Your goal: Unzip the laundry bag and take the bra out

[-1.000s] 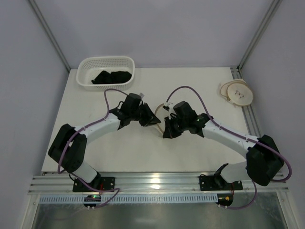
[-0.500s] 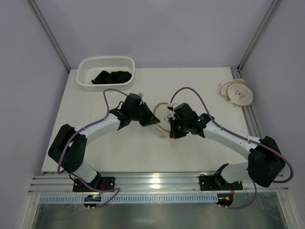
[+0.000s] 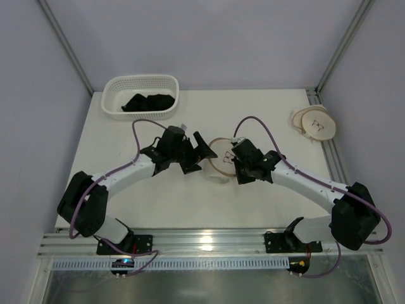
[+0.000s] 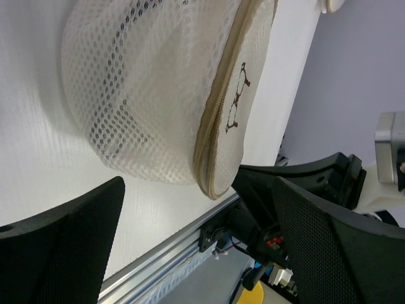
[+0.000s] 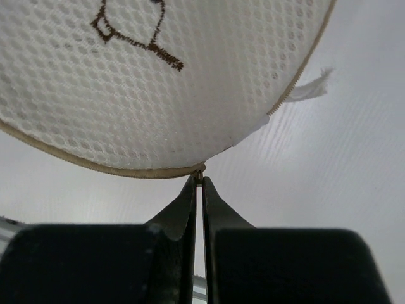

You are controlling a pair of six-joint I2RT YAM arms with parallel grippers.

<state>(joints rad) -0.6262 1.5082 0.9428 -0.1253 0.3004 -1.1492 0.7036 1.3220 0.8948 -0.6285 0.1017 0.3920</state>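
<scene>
My left gripper should lower and shift onto the bag's loose mesh side (image 3: 213, 173) (image 4: 166, 144), which faces the gripper's spread fingers below the bag's zip rim.
The laundry bag (image 3: 221, 162), a round cream mesh pouch with a brown zip rim, lies mid-table between both grippers. My left gripper (image 3: 200, 154) stands wide open just left of it, touching nothing; in its wrist view the bag (image 4: 152, 95) sits beyond the spread fingers (image 4: 69, 247). My right gripper (image 3: 235, 166) is shut on the small zip pull at the bag's rim (image 5: 199, 175), the mesh top (image 5: 158, 69) with its brown mark right above the tips. A dark band shows through the mesh side; the bra itself is hidden.
A white lattice basket (image 3: 140, 96) holding black cloth (image 3: 149, 101) stands at the back left. A second round pouch (image 3: 314, 123) lies at the back right by the rail. The right arm (image 4: 297, 183) is close behind the bag in the left wrist view.
My left gripper has opened, let go of the bag and drawn back a little. The bag has shifted right with the right gripper and shows its round top.
</scene>
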